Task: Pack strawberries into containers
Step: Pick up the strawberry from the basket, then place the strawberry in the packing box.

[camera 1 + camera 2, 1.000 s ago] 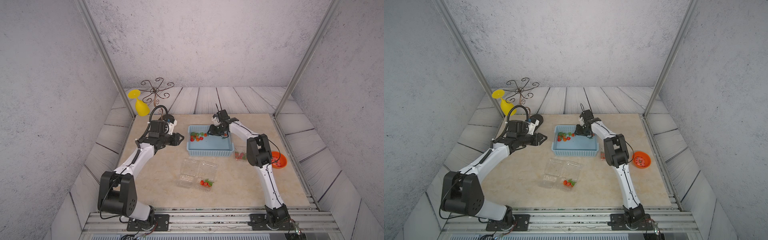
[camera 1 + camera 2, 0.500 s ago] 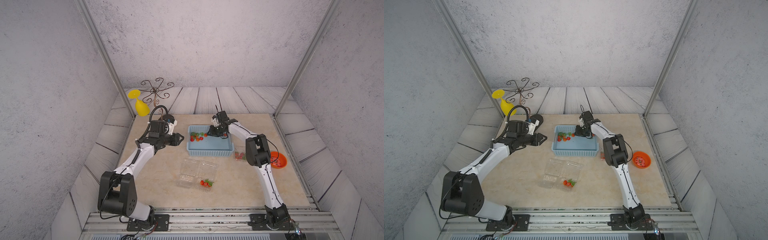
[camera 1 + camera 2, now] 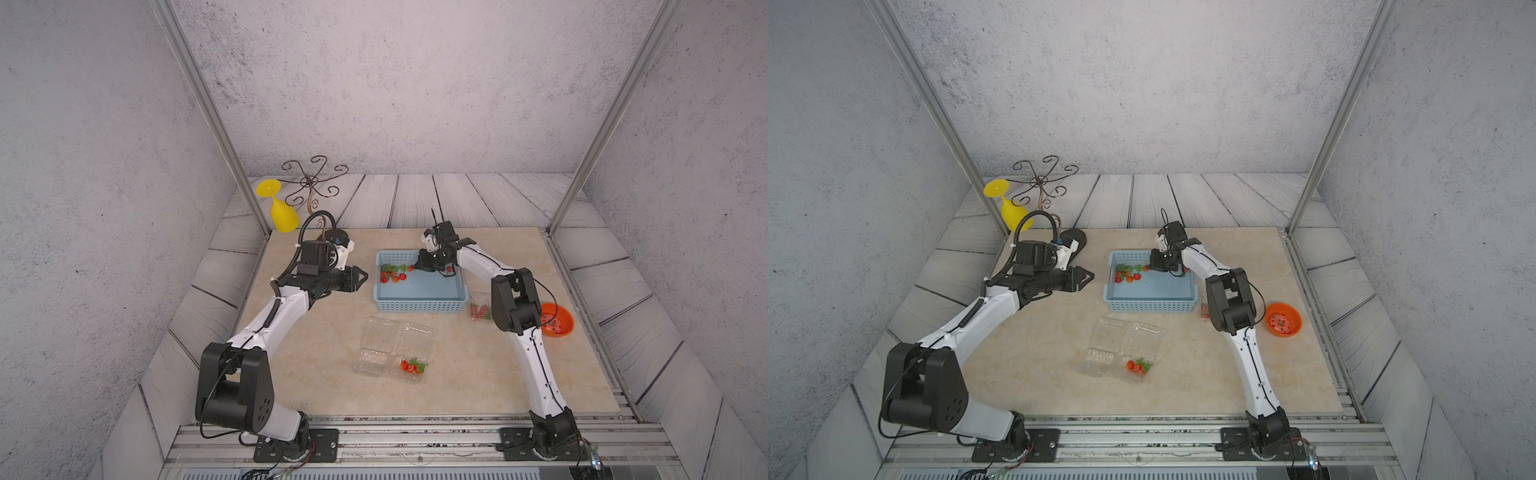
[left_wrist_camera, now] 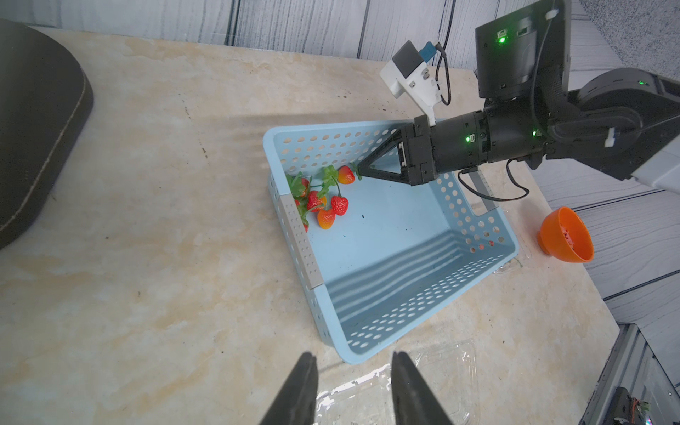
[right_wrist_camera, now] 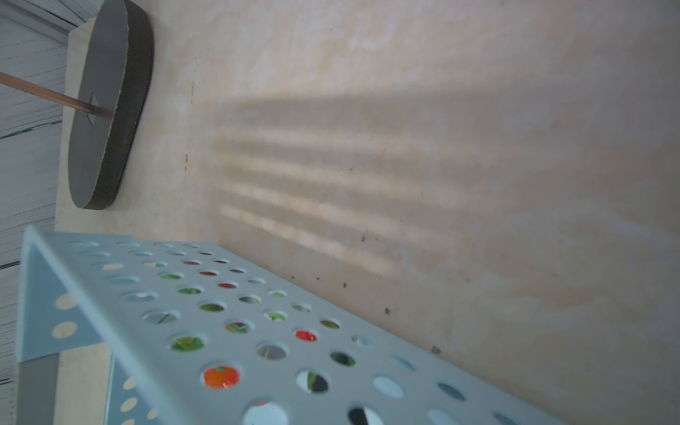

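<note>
My right gripper should next rise over the basket's near side, move back, go down and let go of the strawberry's cap. The container holding strawberries is back past that side of the basket.
Several strawberries (image 3: 392, 274) (image 3: 1127, 274) (image 4: 323, 206) lie clustered in a far corner of the light blue basket (image 3: 419, 305) (image 3: 1150, 306) (image 4: 298, 235). My right gripper (image 3: 416, 266) (image 3: 1152, 267) (image 4: 358, 170) reaches into the basket, its tips shut on the green cap of one strawberry (image 4: 346, 175). Left of the basket, my left gripper (image 3: 360, 275) (image 3: 1089, 275) (image 4: 353, 355) hovers open and empty. Two open clear containers (image 3: 376, 345) (image 3: 1104, 338) sit in front of the basket; one (image 3: 411, 353) holds strawberries (image 3: 411, 365). A third container (image 3: 480, 308) with berries stands behind the right arm.
An orange bowl (image 3: 557, 320) (image 3: 1283, 319) (image 4: 566, 235) stands right of the right arm. At the back left are a yellow glass (image 3: 282, 212) and a wire stand (image 3: 311, 183) on a dark round base (image 4: 36, 128) (image 5: 106, 125). The basket wall (image 5: 257, 349) fills the right wrist view's near part.
The right gripper's jaws have closed at the strawberry in the basket. Both arms have stayed almost where they were.
</note>
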Tool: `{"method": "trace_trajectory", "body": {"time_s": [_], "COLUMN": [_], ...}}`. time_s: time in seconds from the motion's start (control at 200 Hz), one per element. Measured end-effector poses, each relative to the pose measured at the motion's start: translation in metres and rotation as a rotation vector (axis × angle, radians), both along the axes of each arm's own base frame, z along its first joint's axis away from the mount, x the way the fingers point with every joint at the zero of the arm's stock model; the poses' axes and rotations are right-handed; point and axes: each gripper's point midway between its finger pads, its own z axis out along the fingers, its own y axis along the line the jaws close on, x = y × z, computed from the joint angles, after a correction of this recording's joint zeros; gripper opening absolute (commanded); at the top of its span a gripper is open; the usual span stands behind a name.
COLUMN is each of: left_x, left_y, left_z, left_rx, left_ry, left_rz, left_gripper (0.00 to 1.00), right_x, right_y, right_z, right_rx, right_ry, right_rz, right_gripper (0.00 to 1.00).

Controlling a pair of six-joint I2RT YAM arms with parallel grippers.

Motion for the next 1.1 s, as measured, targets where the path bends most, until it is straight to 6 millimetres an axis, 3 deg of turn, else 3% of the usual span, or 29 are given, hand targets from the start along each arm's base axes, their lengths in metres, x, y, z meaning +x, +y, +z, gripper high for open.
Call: {"method": "trace_trajectory", "body": {"time_s": [0.155,0.225,0.5,0.636,0.741,0.846,1.101], "left_x": [0.000,0.000,0.000,0.000,0.001,0.001,0.001], "left_y": [0.000,0.000,0.000,0.000,0.001,0.002,0.002], "left_z": [0.000,0.000,0.000,0.000,0.000,0.000,0.000], "left_rx": [0.000,0.000,0.001,0.001,0.006,0.007,0.007], "left_ry": [0.000,0.000,0.000,0.000,-0.002,-0.002,-0.003], "left_rz": [0.000,0.000,0.001,0.002,0.007,0.009,0.010], "left_gripper": [0.37,0.37,0.37,0.37,0.37,0.37,0.37], "right_x": [-0.017,-0.025,-0.052,-0.080,-0.119,-0.174,-0.309], "right_y": [-0.006,-0.009,-0.012,-0.011,-0.006,0.001,0.014], "right_z": [-0.012,-0.007,0.060,0.086,0.096,0.099,0.079], "right_rx": [-0.019,-0.027,-0.018,-0.017,-0.026,-0.042,-0.103], "right_ry": [0.031,0.032,-0.072,-0.109,-0.110,-0.092,0.032], "right_rz": [0.017,0.029,0.088,0.130,0.188,0.276,0.522], "right_gripper": [0.00,0.00,0.00,0.00,0.00,0.00,0.00]}}
